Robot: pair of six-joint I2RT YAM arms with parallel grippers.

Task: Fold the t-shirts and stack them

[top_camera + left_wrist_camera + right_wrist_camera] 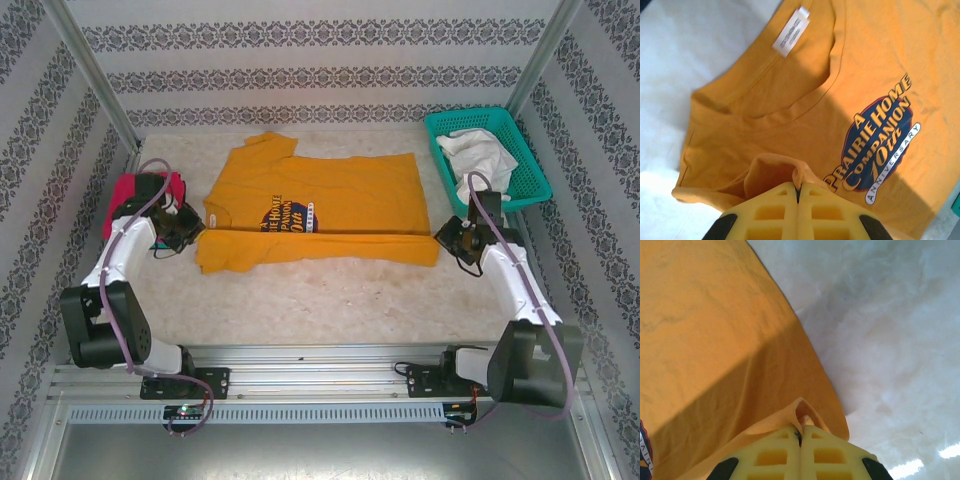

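I will next move my right gripper outward and down and let go of the t-shirt's corner on the t-shirt's flat hem edge (pixel 421 207) (pixel 790 337), because that edge is below and outward of my right gripper.
The mustard-orange t-shirt (pixel 330 195) lies on the table with its neck to the left and its hem to the right, and the dark round logo (pixel 288 217) faces up. My left gripper (pixel 192 232) is shut on a pinch of its cloth at the near left, beside the collar (pixel 790 95). In the left wrist view the cloth bunches up between the closed gripper (pixel 798 187). My right gripper (pixel 447 238) is shut on the shirt's near right hem corner (pixel 810 412). A magenta shirt (pixel 128 190) lies at the far left, partly under the left arm.
A teal lattice basket (pixel 535 175) stands at the back right with white cloth (pixel 480 152) in it. Patterned walls close in the table on three sides. Bare table surface (pixel 330 295) runs between the shirt and the arm bases.
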